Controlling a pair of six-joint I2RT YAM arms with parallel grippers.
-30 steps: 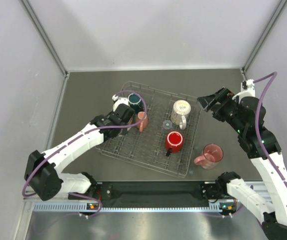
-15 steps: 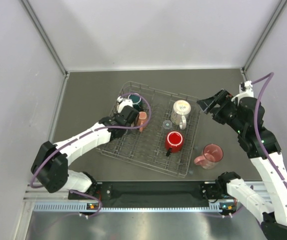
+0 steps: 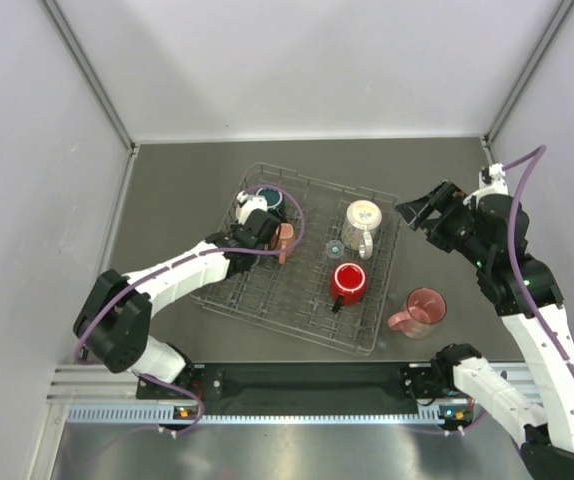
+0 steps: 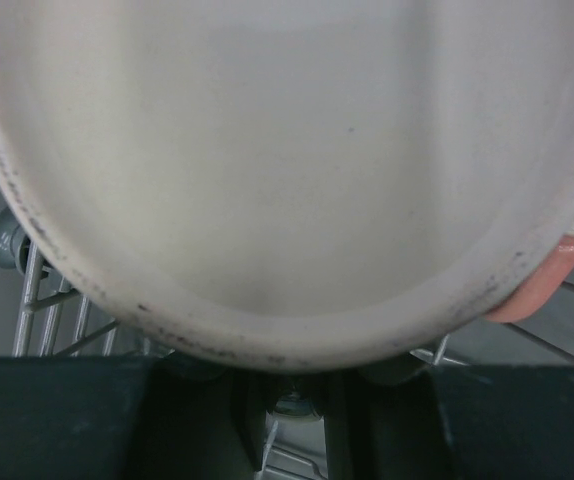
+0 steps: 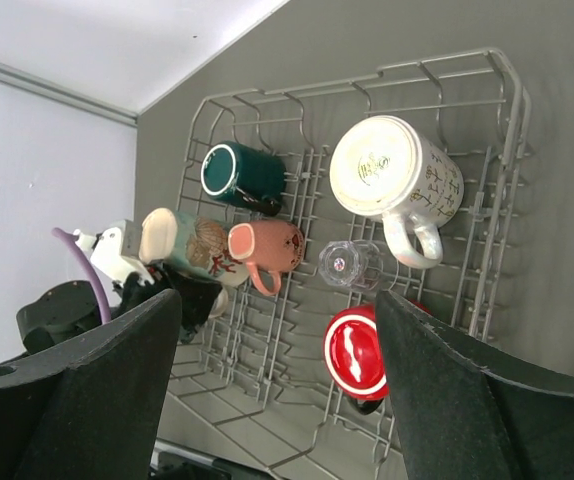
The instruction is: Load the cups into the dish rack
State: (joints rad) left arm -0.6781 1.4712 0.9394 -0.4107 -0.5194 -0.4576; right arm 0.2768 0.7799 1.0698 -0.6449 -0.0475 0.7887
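Observation:
My left gripper should next move gently down a little onto the rack wires beside the salmon mug and let go of the patterned cream-based mug, because that mug is already upside down there.
The dish rack (image 3: 257,292) sits mid-table. In it are a dark teal mug (image 3: 270,201), a small salmon mug (image 3: 285,240), a cream mug (image 3: 362,224), a clear glass (image 3: 334,247) and a red mug (image 3: 348,283). A translucent pink mug (image 3: 423,309) stands on the table right of the rack. My left gripper (image 3: 257,232) is shut on a patterned cream-based mug (image 5: 192,248) held upside down next to the salmon mug (image 5: 267,247); its base fills the left wrist view (image 4: 287,170). My right gripper (image 3: 419,207) is open and empty above the rack's right edge.
Grey walls close in the table at the back and on both sides. The rack's upright tines (image 5: 267,390) stand in the near rows. The left arm lies across the rack's left corner. The arm bases and a metal rail (image 3: 307,385) run along the near edge.
My left gripper has moved right and farther over the rack's left end with its mug. The right gripper has hardly moved. The mugs in the rack stay in place.

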